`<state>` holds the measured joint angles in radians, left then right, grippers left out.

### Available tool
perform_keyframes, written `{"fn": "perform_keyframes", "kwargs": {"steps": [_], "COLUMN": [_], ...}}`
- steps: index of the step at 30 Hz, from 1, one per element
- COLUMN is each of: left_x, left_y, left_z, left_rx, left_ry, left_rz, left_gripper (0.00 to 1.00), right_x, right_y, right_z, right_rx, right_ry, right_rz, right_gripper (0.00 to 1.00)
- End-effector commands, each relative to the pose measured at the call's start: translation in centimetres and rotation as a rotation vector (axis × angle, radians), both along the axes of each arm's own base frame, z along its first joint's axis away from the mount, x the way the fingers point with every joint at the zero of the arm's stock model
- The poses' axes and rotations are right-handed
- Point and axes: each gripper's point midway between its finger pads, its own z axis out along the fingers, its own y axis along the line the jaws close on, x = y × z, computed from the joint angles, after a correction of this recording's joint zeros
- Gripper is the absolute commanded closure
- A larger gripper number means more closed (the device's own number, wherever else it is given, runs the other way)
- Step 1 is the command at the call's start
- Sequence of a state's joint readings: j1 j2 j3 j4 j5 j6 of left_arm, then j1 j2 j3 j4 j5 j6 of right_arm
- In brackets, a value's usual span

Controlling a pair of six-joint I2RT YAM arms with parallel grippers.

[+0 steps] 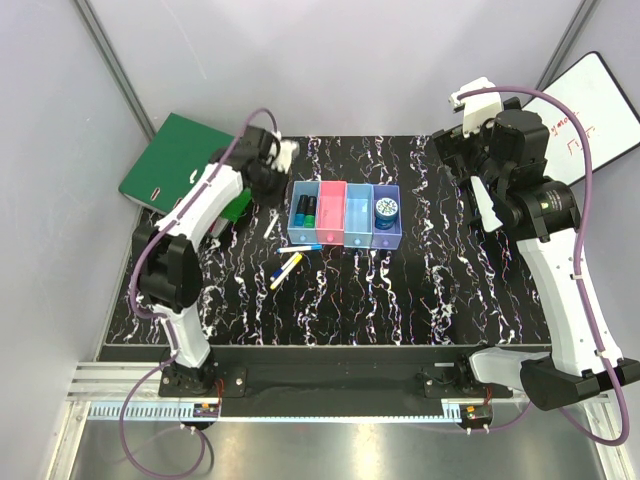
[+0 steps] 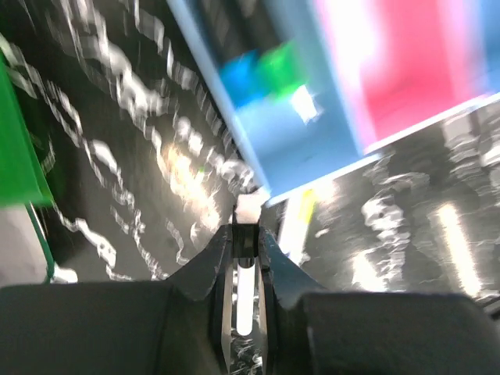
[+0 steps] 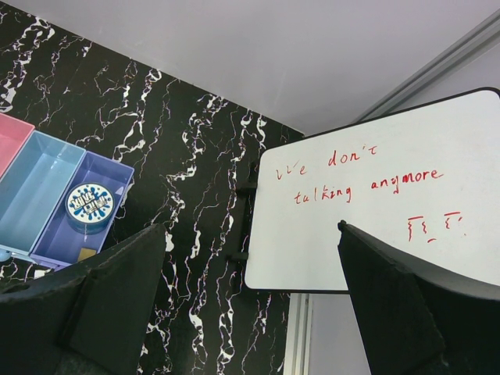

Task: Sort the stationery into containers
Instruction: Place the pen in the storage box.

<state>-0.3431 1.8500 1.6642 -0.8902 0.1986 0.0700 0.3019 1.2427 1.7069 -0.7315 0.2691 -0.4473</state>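
To the right of my left gripper in the top view lies the empty pink bin, so I should move past the markers over it and release the pen.
The joined row of containers [image 1: 345, 213] stands mid-table: light blue, pink, light blue, purple. The first light blue bin [image 2: 289, 117] holds a blue and a green marker [image 1: 305, 208]. The round blue tin [image 1: 387, 209] lies in the purple bin, as the right wrist view [image 3: 89, 205] also shows. My left gripper [image 1: 268, 203] is just left of the row, shut on a white pen [image 2: 245, 297] whose tip sticks out past the fingertips. Two white-blue pens [image 1: 300, 247] and a yellow pen [image 1: 285, 268] lie in front of the row. My right gripper [image 1: 465, 150] is raised at the back right, open and empty [image 3: 250, 230].
A large green ring binder [image 1: 175, 160] lies at the back left, close behind my left arm, and its edge shows in the left wrist view [image 2: 16, 141]. A whiteboard with red writing [image 1: 590, 110] leans at the back right, beyond the table edge.
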Motion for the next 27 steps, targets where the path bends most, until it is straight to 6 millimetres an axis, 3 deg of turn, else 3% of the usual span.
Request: {"fn": "perform_keyframes", "kwargs": {"steps": [1,8,16,21,27], "left_x": [0.2,2.5,5.2,6.7,8.7], "left_y": [-4.4,-9.6,-14.1,-16.0,-15.9], "left_z": [6.3,6.8,7.3,5.5,2.2], "left_rx": [-0.278,-0.476,-0.619,-0.607,-0.526], "left_ry": [0.002,0.076,0.051,0.033,-0.016], "left_rz": [0.005,-0.064,-0.132,-0.146,-0.094], "left_gripper": [1.00,1.00,1.00,1.00,1.00], "right_x": [-0.5,-0.5,-0.4,0.0,0.3], "right_y": [0.0,-0.1,-0.6,-0.7,-0.7], "right_z": [1.6,1.0,-0.5,-1.2,-1.5], "right_rx": [0.022,0.011,-0.013,-0.016,-0.014], "right_ry": [-0.045,-0.032,0.002,0.018,0.028], "right_rz": [0.005,0.001,-0.011,-0.016,-0.019], "right_gripper": [0.00,0.00,0.00,0.00,0.00]}}
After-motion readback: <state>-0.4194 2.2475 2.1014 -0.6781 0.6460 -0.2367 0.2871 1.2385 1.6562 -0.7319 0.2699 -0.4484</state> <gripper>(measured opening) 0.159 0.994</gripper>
